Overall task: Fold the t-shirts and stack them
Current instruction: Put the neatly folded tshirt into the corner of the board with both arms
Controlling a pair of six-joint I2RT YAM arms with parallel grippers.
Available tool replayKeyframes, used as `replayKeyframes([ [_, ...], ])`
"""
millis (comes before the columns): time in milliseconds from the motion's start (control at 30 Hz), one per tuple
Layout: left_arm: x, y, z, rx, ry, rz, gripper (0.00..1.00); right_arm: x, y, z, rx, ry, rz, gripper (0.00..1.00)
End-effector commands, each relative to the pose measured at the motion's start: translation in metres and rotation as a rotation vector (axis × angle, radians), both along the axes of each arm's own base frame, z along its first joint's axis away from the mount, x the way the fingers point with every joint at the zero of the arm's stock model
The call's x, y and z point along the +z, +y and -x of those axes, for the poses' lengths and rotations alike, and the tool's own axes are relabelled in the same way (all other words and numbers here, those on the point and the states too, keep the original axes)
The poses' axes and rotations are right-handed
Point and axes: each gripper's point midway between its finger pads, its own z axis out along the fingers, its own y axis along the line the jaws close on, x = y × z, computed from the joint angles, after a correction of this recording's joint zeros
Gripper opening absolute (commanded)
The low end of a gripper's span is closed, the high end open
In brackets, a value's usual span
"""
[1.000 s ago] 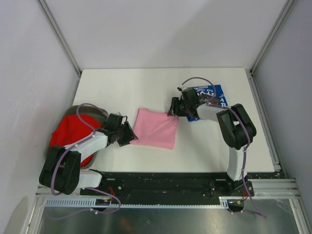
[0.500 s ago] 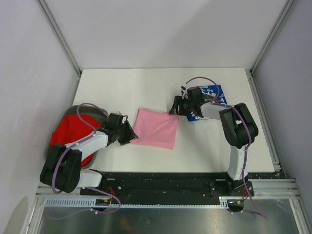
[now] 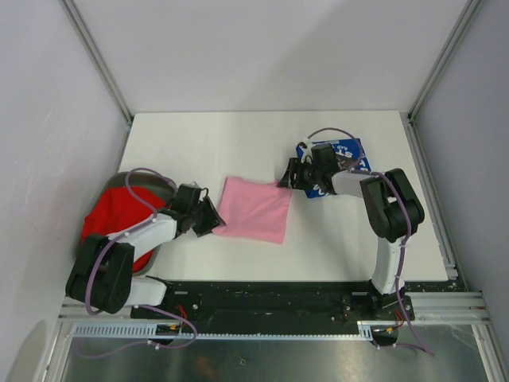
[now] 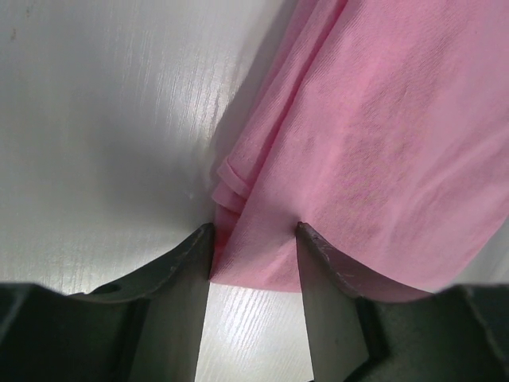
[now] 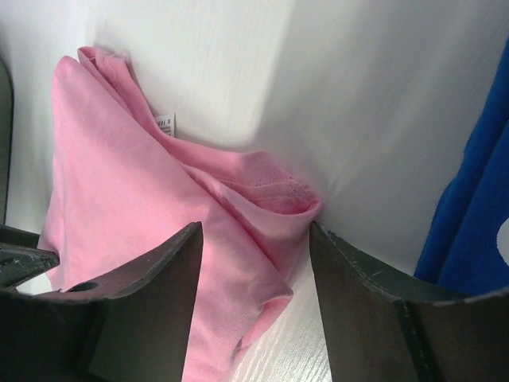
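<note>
The robot's right gripper should stay low at the far corner of the pink t-shirt and bring its fingers together, because the bunched collar corner is between them.
The folded pink t-shirt (image 3: 254,208) lies flat mid-table. My left gripper (image 3: 211,219) is at its left corner, jaws open, with the corner of the cloth (image 4: 366,143) lying between the fingertips (image 4: 254,231). My right gripper (image 3: 285,177) is at the shirt's upper right corner, jaws wide open, with the bunched collar corner (image 5: 262,191) between them (image 5: 254,231), ungripped. The blue t-shirt (image 3: 350,151) lies folded behind the right gripper and shows at the right edge of the right wrist view (image 5: 473,223). The red t-shirt (image 3: 111,215) sits crumpled at the table's left edge.
The red shirt rests in a grey oval bin (image 3: 159,181) standing on the left side of the table. White walls and metal rails enclose the white table (image 3: 238,143) at back and sides.
My right gripper has shifted slightly to the right, its open jaws still around the pink shirt's corner. The left gripper and the shirts have barely moved.
</note>
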Motion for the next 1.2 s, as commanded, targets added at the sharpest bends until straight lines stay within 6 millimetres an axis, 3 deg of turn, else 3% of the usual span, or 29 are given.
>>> replayKeyframes([
  [0, -0.005, 0.005, -0.004, 0.028, 0.008, -0.022, 0.51, -0.022, -0.004, 0.024, 0.022, 0.072, 0.061, 0.60],
  [233, -0.007, 0.005, -0.006, 0.028, 0.012, -0.021, 0.46, -0.030, -0.007, 0.029, 0.008, 0.083, 0.103, 0.54],
  [400, -0.006, 0.001, -0.007, 0.013, 0.008, -0.010, 0.30, -0.021, -0.007, 0.028, -0.025, 0.052, 0.148, 0.43],
  [567, 0.010, -0.009, -0.008, -0.020, -0.035, 0.031, 0.06, -0.003, -0.009, 0.028, -0.093, 0.024, 0.208, 0.12],
  [633, 0.020, -0.014, -0.009, -0.034, -0.061, 0.056, 0.01, 0.009, -0.011, 0.028, -0.124, 0.001, 0.230, 0.03],
  [933, 0.062, -0.035, -0.011, -0.099, -0.145, 0.147, 0.00, 0.071, -0.015, 0.025, -0.216, -0.119, 0.278, 0.00],
  [1167, 0.085, -0.050, -0.013, -0.138, -0.182, 0.187, 0.00, 0.096, -0.018, 0.026, -0.245, -0.150, 0.280, 0.00],
])
